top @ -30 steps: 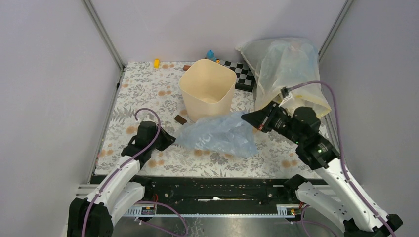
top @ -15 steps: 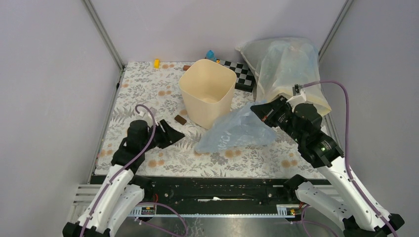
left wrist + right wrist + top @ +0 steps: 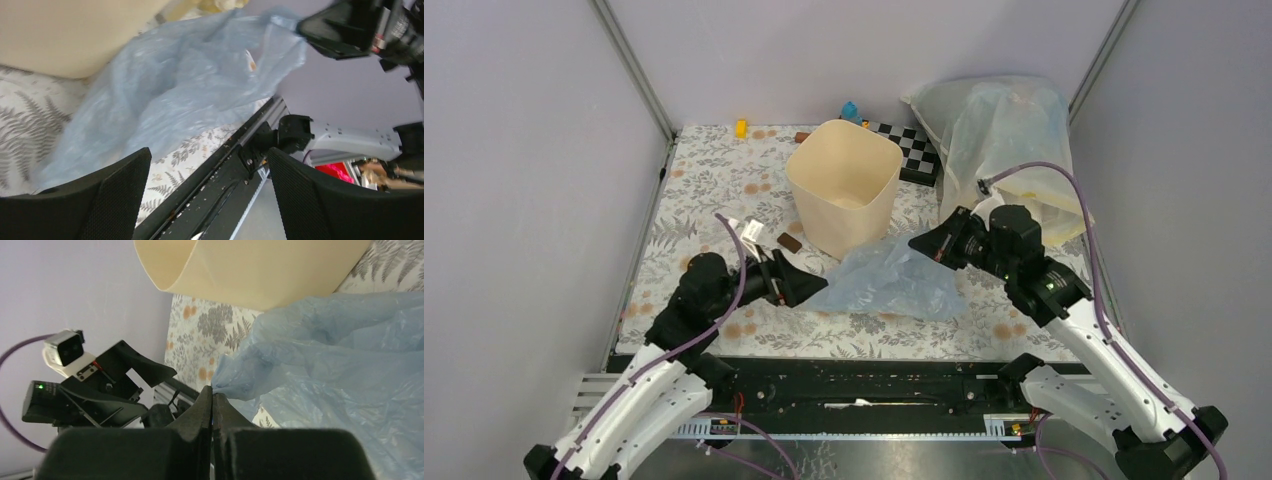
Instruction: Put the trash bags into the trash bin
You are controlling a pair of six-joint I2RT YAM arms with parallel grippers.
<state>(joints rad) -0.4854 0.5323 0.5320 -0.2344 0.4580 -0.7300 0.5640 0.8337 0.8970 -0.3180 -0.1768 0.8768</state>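
Next I should shift my left gripper to the right in the top view and tilt down onto the bag's bunched edge beside my right gripper, which holds the edge raised.
The pale-blue trash bag (image 3: 889, 282) lies crumpled on the floral table, just in front of the cream trash bin (image 3: 844, 185). My right gripper (image 3: 921, 243) is shut on the bag's upper right corner and holds it raised. The right wrist view shows that gripper (image 3: 212, 395) pinching a twisted tip of the bag (image 3: 340, 365) below the bin (image 3: 260, 270). My left gripper (image 3: 800, 285) stands open at the bag's left edge. In the left wrist view that gripper (image 3: 210, 192) has nothing between its fingers. The bag (image 3: 185, 85) spreads ahead of its left finger.
A large yellowish-clear sack (image 3: 1009, 140) leans at the back right, beside a checkerboard (image 3: 914, 150). A small brown block (image 3: 789, 241) lies left of the bin. Small yellow (image 3: 741, 127) and blue (image 3: 851, 110) pieces sit by the back wall. A black rail (image 3: 235, 165) runs along the near edge.
My left gripper opened and let go of the bag's left end, then moved right up to the bag again. My right gripper pulled the bag right, then came back left and lower.
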